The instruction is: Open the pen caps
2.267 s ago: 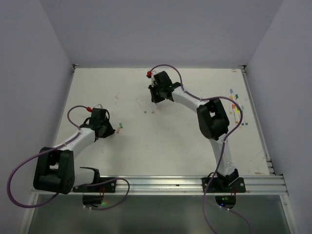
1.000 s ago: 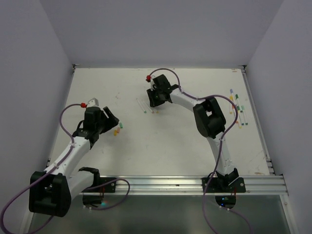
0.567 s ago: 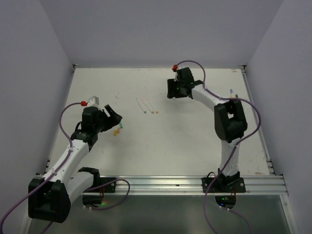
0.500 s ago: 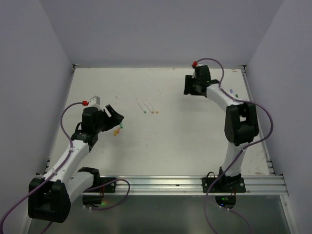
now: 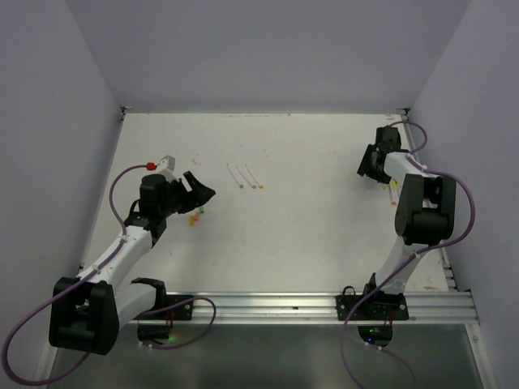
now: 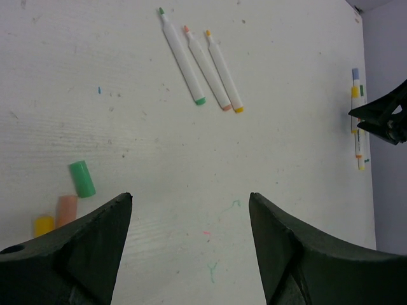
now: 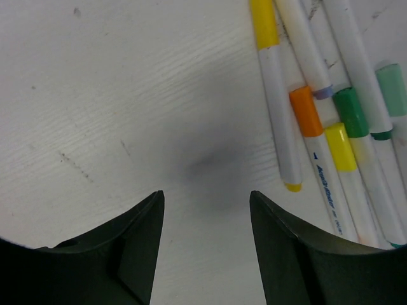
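Note:
The yellow-capped pen is at the open edge of the heap of pens. I should next move my right gripper toward the heap and down onto the pen's white body beside the yellow cap.
Three uncapped white pens point(image 5: 245, 177) lie side by side mid-table, also in the left wrist view as pens point(image 6: 206, 70). Their loose caps rest to the left: green cap point(image 6: 82, 178), pale orange cap point(image 6: 66, 210), yellow cap point(image 6: 43, 225). My left gripper point(image 6: 191, 197) hovers open and empty just right of those caps point(image 5: 195, 215). Several capped pens point(image 7: 318, 127) lie bunched at the right edge, showing an orange cap point(image 7: 306, 111), a green cap point(image 7: 350, 111) and a teal cap point(image 7: 391, 79). My right gripper point(image 7: 205, 194) stands open and empty just left of them.
White walls close in the table on the left, back and right; the capped pens lie near the right wall point(image 5: 438, 211). The right arm point(image 5: 422, 207) covers part of that bunch from above. Faint ink marks point(image 6: 213, 270) dot the tabletop.
The right arm swung from the three uncapped pens across to the bunch at the right edge, its jaws opening wider. The left gripper rose and opened wide.

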Controlling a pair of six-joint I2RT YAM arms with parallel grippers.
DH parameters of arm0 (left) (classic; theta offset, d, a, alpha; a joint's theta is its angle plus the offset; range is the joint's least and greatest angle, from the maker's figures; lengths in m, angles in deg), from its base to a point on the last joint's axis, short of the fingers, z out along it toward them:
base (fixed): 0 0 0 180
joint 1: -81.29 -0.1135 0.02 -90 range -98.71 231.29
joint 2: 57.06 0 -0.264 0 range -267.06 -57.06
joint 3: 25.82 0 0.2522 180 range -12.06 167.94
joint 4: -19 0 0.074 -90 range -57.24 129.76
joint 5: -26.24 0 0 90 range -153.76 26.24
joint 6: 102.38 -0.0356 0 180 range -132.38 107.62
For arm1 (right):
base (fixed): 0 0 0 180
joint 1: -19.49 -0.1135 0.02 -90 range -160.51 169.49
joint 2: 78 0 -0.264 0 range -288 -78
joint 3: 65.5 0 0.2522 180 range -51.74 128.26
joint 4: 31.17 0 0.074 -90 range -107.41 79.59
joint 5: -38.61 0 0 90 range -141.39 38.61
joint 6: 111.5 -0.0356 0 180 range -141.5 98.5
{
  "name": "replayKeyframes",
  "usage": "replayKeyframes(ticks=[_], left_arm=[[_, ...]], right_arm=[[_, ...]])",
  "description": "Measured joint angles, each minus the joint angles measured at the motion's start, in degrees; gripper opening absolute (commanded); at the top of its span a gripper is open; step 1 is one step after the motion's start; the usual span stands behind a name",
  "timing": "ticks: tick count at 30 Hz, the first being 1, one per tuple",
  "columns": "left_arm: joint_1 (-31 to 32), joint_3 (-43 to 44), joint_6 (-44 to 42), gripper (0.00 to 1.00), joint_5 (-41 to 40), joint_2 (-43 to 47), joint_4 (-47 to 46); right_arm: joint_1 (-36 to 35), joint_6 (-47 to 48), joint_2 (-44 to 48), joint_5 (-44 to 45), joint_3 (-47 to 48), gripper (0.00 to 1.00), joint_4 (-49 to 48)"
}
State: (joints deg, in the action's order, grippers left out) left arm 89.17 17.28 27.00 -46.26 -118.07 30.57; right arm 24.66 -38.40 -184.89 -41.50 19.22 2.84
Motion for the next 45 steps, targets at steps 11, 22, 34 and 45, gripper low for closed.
replayKeyframes(ticks=[11,22,34,45], left_arm=[[0.0,-0.7,0.5,0.76,3.8,-1.6,-3.8],[0.0,-1.2,0.5,0.75,5.4,-3.2,-5.0],[0.1,-1.2,0.5,0.75,6.2,-4.3,-5.7],[0.1,-1.2,0.5,0.75,6.2,-3.7,-5.6]], right_arm=[[2.6,0.0,-2.4,3.1,6.6,0.60,0.0],[4.2,0.9,-11.1,4.2,12.6,0.59,-0.2],[6.2,1.3,-13.0,2.3,13.7,0.56,-0.7],[6.3,1.6,-12.9,-0.4,13.0,0.08,-1.2]])
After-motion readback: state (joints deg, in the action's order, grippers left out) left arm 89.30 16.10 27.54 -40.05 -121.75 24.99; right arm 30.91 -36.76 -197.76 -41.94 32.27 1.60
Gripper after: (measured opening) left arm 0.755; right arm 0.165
